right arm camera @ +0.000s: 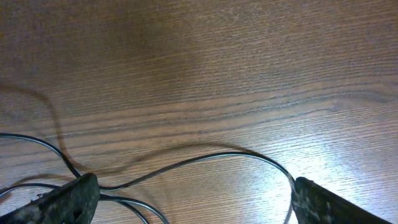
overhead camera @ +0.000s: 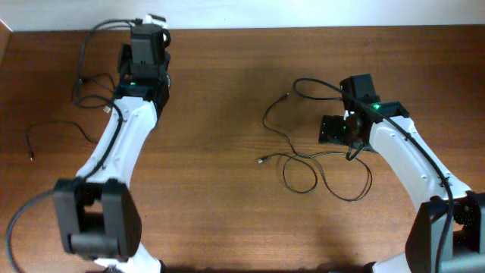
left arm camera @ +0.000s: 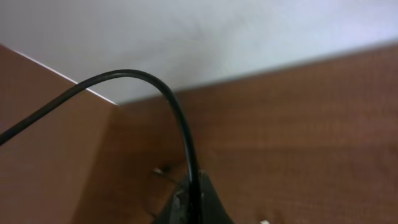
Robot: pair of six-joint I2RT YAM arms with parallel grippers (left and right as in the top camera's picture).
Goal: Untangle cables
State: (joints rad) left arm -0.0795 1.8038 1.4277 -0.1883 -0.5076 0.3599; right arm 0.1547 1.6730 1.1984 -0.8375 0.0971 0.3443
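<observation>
My left gripper lowers toward the wood beside the small loops next and releases the held black cable, since the cable already hangs well apart from the tangle.
A loose tangle of thin black cables [overhead camera: 318,163] lies at the centre right, with small plugs at its ends [overhead camera: 262,160]. My right gripper [overhead camera: 333,129] hovers low over it, open. In the right wrist view its fingers [right arm camera: 193,202] stand wide apart with one cable [right arm camera: 205,157] arching between them on the wood. My left gripper [overhead camera: 148,26] is at the table's back left edge. In the left wrist view its jaws [left arm camera: 193,202] are shut on a black cable [left arm camera: 177,112] that arches up and off to the left. That cable [overhead camera: 106,25] droops down the left side.
Another thin cable [overhead camera: 53,127] lies at the far left beside the left arm, with small loops [overhead camera: 87,80] behind it. A pale wall [left arm camera: 217,37] runs along the table's back edge. The wooden table [overhead camera: 220,114] shows between the arms.
</observation>
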